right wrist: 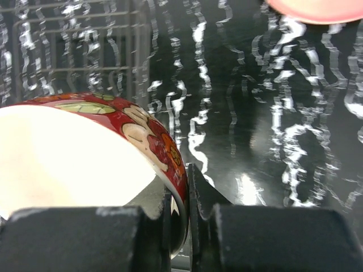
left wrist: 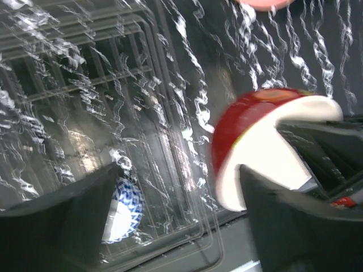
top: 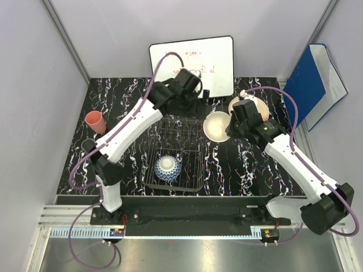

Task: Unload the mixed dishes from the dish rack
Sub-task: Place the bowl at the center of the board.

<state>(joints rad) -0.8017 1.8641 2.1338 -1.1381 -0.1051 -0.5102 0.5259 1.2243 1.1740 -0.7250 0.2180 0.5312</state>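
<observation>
My right gripper shifts away from the rack (top: pixel 197 164) toward the pale pink plate next, then lowers the cream bowl to the table.
My right gripper (top: pixel 231 124) (right wrist: pixel 187 192) is shut on the rim of the cream bowl with red markings (top: pixel 217 126) (right wrist: pixel 85 153), one finger inside and one outside. It holds the bowl tilted just right of the black wire dish rack (top: pixel 197 164) (right wrist: pixel 74 51). The blue-and-white bowl (top: pixel 168 169) (left wrist: pixel 122 209) lies in the rack's near part. My left gripper (top: pixel 191 102) (left wrist: pixel 176 226) is open and empty above the rack's far edge. The pale pink plate (top: pixel 241 102) (right wrist: pixel 317 8) lies behind the right gripper. The salmon cup (top: pixel 95 120) stands far left. I cannot make out the clear glass.
A whiteboard (top: pixel 193 62) leans at the back behind the left gripper. A blue folder (top: pixel 315 82) stands against the right wall. The black marbled table (top: pixel 249 164) shows bare surface right of the rack.
</observation>
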